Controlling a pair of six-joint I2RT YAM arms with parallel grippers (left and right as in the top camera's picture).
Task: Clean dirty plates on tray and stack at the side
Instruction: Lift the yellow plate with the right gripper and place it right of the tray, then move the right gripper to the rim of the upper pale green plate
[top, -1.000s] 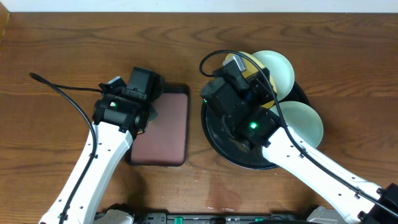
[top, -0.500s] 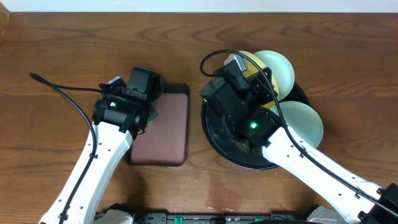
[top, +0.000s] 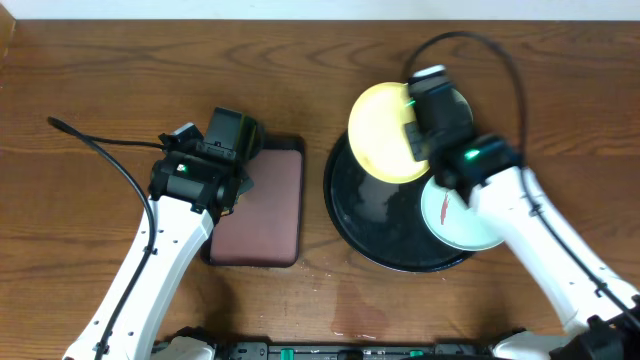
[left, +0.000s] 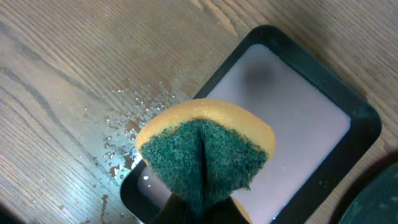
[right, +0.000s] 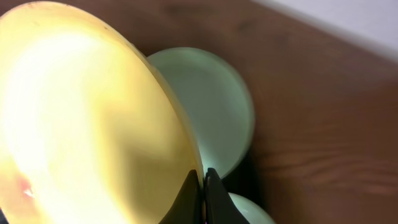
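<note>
The plate in my right gripper goes to the right in the overhead view next, past the mint-green plates, then comes down onto open wood (top: 556, 150) (right: 331, 144) beside the black tray.
My right gripper (top: 412, 135) is shut on the rim of the pale yellow plate (top: 383, 130) and holds it tilted above the back of the large black tray (top: 370, 230). In the right wrist view the fingers (right: 203, 180) pinch the yellow plate's edge (right: 81, 112), which has a small reddish spot near its lower left. One mint-green plate (right: 214, 106) lies behind it and another (right: 249, 211) just below; the latter also shows overhead (top: 460, 220). My left gripper (left: 202, 208) is shut on a yellow sponge with a green scouring side (left: 205, 149), over the small maroon tray (left: 298, 124).
The maroon tray (top: 265, 210) lies left of the black tray. Water drops (left: 124, 124) and brownish specks wet the wood beside its corner. Bare wood-grain tabletop (top: 90, 80) spreads to the far left and along the back.
My right arm has swung from over the black tray's middle to its back right and now holds the yellow plate lifted and tilted. The left arm has not moved.
</note>
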